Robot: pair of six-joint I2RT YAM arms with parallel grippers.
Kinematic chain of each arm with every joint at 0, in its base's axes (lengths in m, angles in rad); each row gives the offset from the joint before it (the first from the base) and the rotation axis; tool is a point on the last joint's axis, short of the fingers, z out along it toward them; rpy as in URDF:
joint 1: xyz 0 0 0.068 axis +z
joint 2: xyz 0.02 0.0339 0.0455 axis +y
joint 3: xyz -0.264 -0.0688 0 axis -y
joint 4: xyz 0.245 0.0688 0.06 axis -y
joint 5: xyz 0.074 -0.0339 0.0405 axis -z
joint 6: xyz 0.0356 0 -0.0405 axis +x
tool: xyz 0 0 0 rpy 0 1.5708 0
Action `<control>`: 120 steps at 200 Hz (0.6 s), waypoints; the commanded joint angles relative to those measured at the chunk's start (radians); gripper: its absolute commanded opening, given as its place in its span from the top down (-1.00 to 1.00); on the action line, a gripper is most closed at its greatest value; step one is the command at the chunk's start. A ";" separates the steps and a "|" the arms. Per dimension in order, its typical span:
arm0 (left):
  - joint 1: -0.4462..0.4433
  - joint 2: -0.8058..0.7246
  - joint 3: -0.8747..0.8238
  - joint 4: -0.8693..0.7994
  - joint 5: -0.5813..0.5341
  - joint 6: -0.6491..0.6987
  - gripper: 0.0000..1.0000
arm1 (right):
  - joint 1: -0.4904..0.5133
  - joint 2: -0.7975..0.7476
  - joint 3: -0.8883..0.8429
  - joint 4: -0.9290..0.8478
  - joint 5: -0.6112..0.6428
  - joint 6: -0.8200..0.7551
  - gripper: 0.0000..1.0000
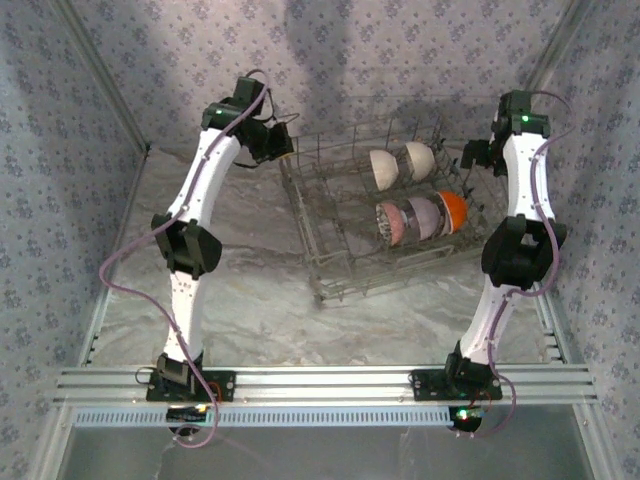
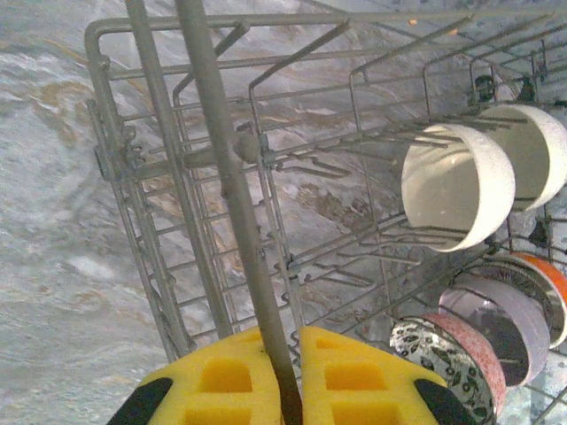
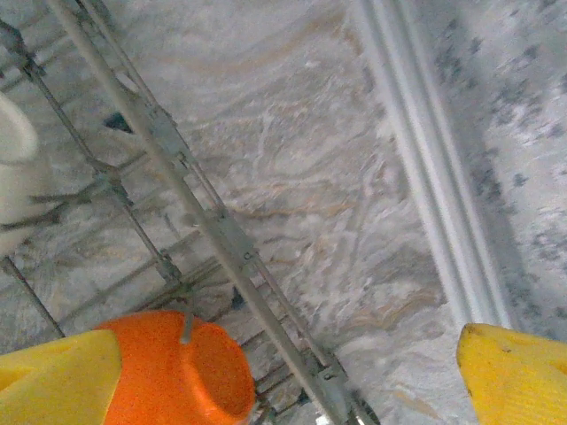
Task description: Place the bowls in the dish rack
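My left gripper draws the rack's held rim wire sideways next, away from the aluminium bar by my right gripper. It then releases the wire, because the rack (image 1: 330, 262) stands crooked.
The grey wire dish rack (image 1: 330, 262) stands mid-table with all five bowls on edge between its tines. Two white bowls (image 1: 385, 165) (image 1: 420, 158) are in the back row. In the front row are a pink patterned bowl (image 1: 392, 222), a lavender bowl (image 1: 425, 217) and an orange bowl (image 1: 452, 208). My left gripper (image 2: 285, 381) is at the rack's far-left corner (image 1: 275, 145), its yellow pads shut on a rim wire (image 2: 226, 177). My right gripper (image 3: 283, 390) is open at the rack's far-right side (image 1: 478, 155) and straddles the rim (image 3: 177, 168), with the orange bowl (image 3: 177, 372) by its left finger.
The table is covered in marbled grey sheeting (image 1: 250, 310), with patterned cloth walls around it. An aluminium rail (image 3: 425, 159) runs along the right edge close to my right gripper. A front rail (image 1: 320, 380) carries both arm bases.
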 commanded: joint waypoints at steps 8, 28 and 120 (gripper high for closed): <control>0.090 -0.003 0.068 0.011 -0.068 0.147 1.00 | 0.006 -0.049 -0.084 -0.018 -0.120 0.009 -0.98; 0.120 -0.001 0.069 0.014 -0.070 0.158 1.00 | 0.014 -0.099 -0.195 0.021 -0.226 0.028 -0.98; 0.160 -0.033 0.072 0.052 -0.090 0.159 -0.52 | 0.135 -0.270 -0.449 0.034 -0.268 0.125 -0.98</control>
